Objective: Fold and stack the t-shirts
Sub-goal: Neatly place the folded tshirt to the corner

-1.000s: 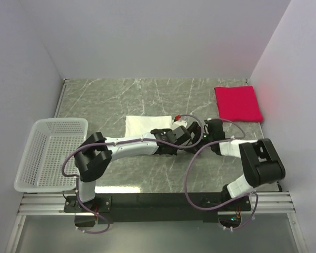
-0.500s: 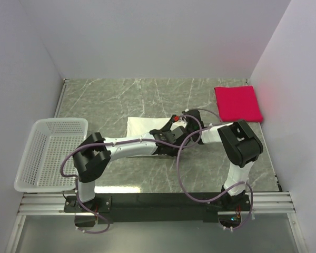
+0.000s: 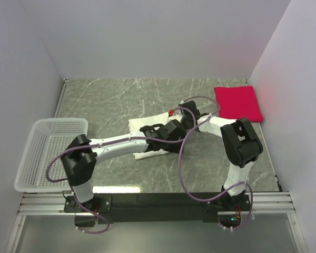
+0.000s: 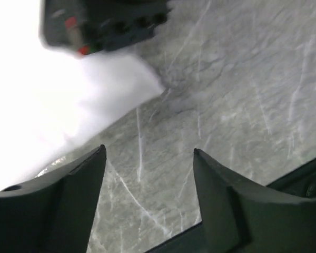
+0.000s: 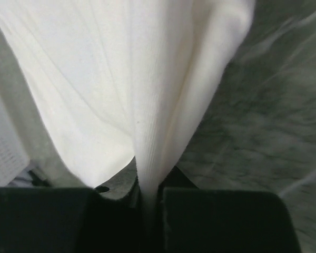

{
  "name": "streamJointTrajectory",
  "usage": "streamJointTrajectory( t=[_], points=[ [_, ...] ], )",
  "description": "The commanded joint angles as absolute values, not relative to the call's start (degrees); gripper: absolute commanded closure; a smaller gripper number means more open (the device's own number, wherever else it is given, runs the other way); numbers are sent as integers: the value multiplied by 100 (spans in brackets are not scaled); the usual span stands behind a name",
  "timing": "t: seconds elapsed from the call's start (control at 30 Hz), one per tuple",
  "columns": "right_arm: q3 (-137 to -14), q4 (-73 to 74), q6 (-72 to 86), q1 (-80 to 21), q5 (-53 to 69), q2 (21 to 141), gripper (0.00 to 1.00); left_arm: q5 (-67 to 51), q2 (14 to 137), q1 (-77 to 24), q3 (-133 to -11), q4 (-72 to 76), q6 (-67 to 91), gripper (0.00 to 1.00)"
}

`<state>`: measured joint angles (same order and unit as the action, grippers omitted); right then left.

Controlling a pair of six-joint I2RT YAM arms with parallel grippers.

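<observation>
My right gripper should lift next, carry the white t-shirt (image 3: 139,126) outward over the red one's far edge (image 3: 234,89) and release it, because the red t-shirt already lies folded square.
The white t-shirt (image 3: 139,126) lies folded mid-table, largely covered by both arms. My right gripper (image 3: 180,114) is shut on its right edge, and in the right wrist view a fold of white cloth (image 5: 121,79) runs down into the closed right gripper (image 5: 147,190). My left gripper (image 3: 167,133) stands just beside it, over the shirt's near right part. In the left wrist view the left gripper (image 4: 149,153) is open over bare marble, with white cloth (image 4: 52,100) at the upper left. The red t-shirt (image 3: 238,103) lies folded square at the back right.
A white mesh basket (image 3: 49,153) sits at the table's left near edge. Walls close in the left, back and right sides. Both arms cross over the middle, their purple cables (image 3: 181,168) looping above the marble table (image 3: 105,97).
My left gripper has opened and let go of the white shirt. My right gripper has swung left and back and shut on the shirt's edge, which now stands a little raised.
</observation>
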<state>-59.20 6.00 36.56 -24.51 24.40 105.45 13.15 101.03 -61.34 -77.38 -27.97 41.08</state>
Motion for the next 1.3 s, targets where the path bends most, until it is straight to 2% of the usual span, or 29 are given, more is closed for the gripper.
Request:
streamJointTrajectory(
  t=[0.0, 0.17, 0.27, 0.4, 0.57, 0.83, 1.07, 1.27],
  points=[
    [-6581, 1853, 2463, -2224, 1286, 10239, 100, 924, 9353, -5706, -7306, -2462, 4184, 23],
    [-7794, 3040, 1339, -1987, 274, 10529, 100, 370, 8475, -4888, -6426, -2320, 4236, 13],
    [-8401, 3479, 792, -1785, -209, 10757, 100, 299, 8044, -3715, -6030, -2627, 4079, 6],
    [-9113, 3954, 291, -1530, -1184, 10916, 100, 474, 7691, -2264, -6055, -3269, 3483, 2],
    [-9974, 4262, -254, -1205, -2396, 11127, 100, 720, 7313, -1083, -5854, -3033, 3138, 1],
    [-10327, 4113, -1055, -1028, -3532, 11390, 100, 659, 7119, -888, -5388, -2777, 3024, 0],
    [-10441, 3885, -1230, -984, -3998, 11443, 100, 378, 7251, -861, -5423, -2733, 3032, 1],
    [-10704, 3797, -1257, -896, -3894, 11452, 100, 229, 7365, -844, -5388, -2716, 3032, 0]
  ],
)
